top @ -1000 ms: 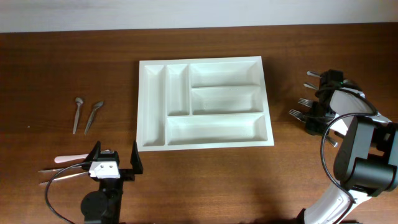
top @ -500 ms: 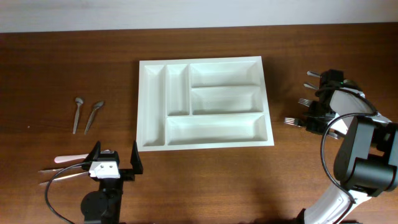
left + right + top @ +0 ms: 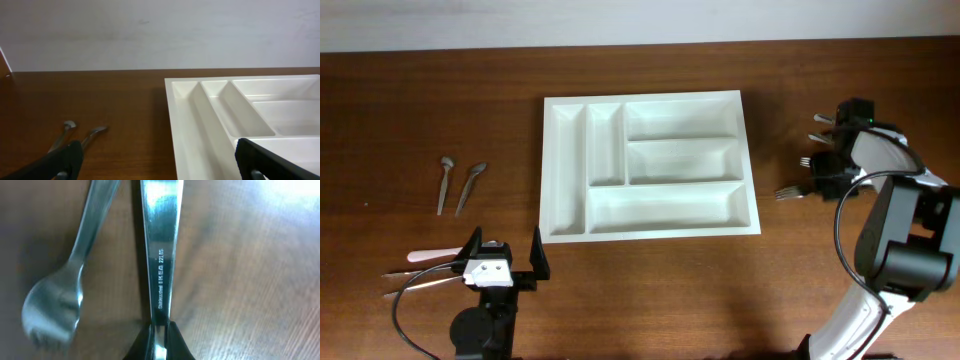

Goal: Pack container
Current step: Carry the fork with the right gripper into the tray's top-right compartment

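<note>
I next need to lift my right gripper, carry the fork outward and left in the overhead view, and release it in the tray's bare far wide section.
The container [image 3: 665,205] is a white cutlery tray with five compartments, all bare, in the middle of the table; its left end shows in the left wrist view [image 3: 200,115]. My right gripper [image 3: 826,174] is to its right, shut on a steel fork [image 3: 790,190] whose tines point toward the tray. In the right wrist view the fingertips [image 3: 172,342] pinch the fork's handle [image 3: 160,255] over the wood. My left gripper [image 3: 505,262] stands open near the front edge, below the tray's left corner, with nothing between its fingers [image 3: 65,160].
Another fork and two spoons [image 3: 818,136] lie by the right arm, the fork [image 3: 55,305] beside the held handle. Two spoons [image 3: 458,185] lie left of the tray. A pink-handled piece [image 3: 425,255] and thin utensils [image 3: 415,275] lie at the front left.
My right gripper closed on a fork's handle and shifted toward the back of the table. The fork swung so its tines point left. The left arm has not moved.
</note>
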